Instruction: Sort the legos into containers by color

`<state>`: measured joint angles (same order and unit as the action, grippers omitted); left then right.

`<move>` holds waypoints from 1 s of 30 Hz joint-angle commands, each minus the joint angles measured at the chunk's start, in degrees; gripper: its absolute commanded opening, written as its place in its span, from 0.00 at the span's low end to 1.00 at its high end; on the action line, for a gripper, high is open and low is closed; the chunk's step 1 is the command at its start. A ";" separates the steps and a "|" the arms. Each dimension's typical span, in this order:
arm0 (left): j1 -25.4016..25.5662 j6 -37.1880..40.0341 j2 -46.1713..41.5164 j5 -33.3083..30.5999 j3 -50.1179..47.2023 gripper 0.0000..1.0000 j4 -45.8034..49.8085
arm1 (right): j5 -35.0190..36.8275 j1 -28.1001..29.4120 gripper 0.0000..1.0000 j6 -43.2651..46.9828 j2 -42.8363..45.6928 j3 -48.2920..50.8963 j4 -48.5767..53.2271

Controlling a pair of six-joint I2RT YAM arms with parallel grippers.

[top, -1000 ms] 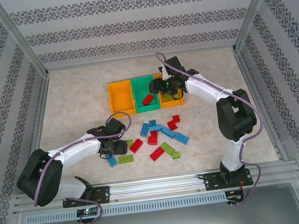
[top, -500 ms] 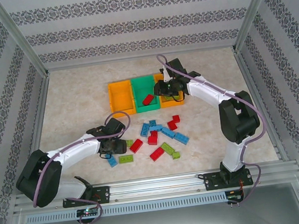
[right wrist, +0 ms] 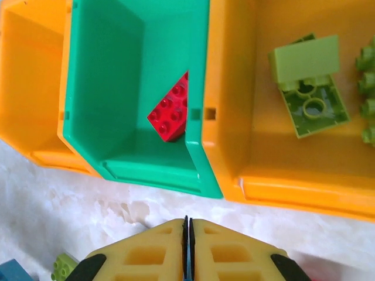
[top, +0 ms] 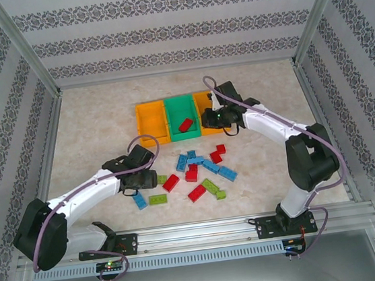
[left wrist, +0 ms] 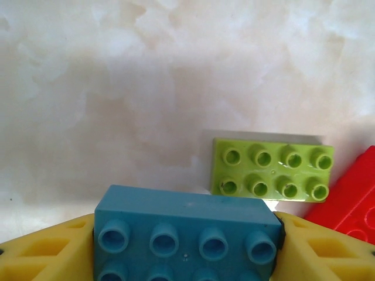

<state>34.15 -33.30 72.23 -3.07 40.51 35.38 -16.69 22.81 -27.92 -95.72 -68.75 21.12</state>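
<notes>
My left gripper holds the blue lego and next needs to lift outward over the empty orange bin and release it there, since other bins hold other colors.
In the left wrist view my left gripper is shut on a blue lego, its yellow fingers on either side, just above the table. A lime lego and a red one lie beyond it. From above, the left gripper sits at the left end of the scattered legos. My right gripper is shut and empty, just in front of the containers. The green bin holds a red lego. The right orange bin holds lime legos. The right gripper hovers at that bin's near edge.
The left orange bin stands at the row's left end. A blue brick and a lime brick lie near the front rail. Patterned walls enclose the table on three sides.
The right gripper has shut and drawn back from over the right orange bin towards the near side. The left arm has shifted slightly with the blue lego.
</notes>
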 commanded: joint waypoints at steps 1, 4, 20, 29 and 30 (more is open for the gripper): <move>0.70 -0.29 -1.03 -1.03 3.01 0.50 2.68 | 2.86 -0.66 0.14 1.89 3.48 2.94 -0.38; 0.65 -0.01 -0.85 -0.34 4.54 0.49 2.58 | 4.11 -0.90 0.14 2.25 5.71 5.95 -0.61; -2.80 9.37 9.10 -3.71 20.84 0.50 -1.62 | 12.48 4.00 0.22 5.89 15.66 19.62 2.50; -9.96 11.65 20.63 0.40 30.50 0.49 -8.28 | 17.12 8.64 0.34 2.06 21.69 25.65 6.54; -10.68 11.91 22.10 1.24 31.84 0.48 -8.39 | 17.47 9.40 0.38 1.46 21.80 25.86 7.59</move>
<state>25.19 -23.88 91.74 -3.84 69.06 29.93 -2.11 30.74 -24.80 -75.20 -44.07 25.54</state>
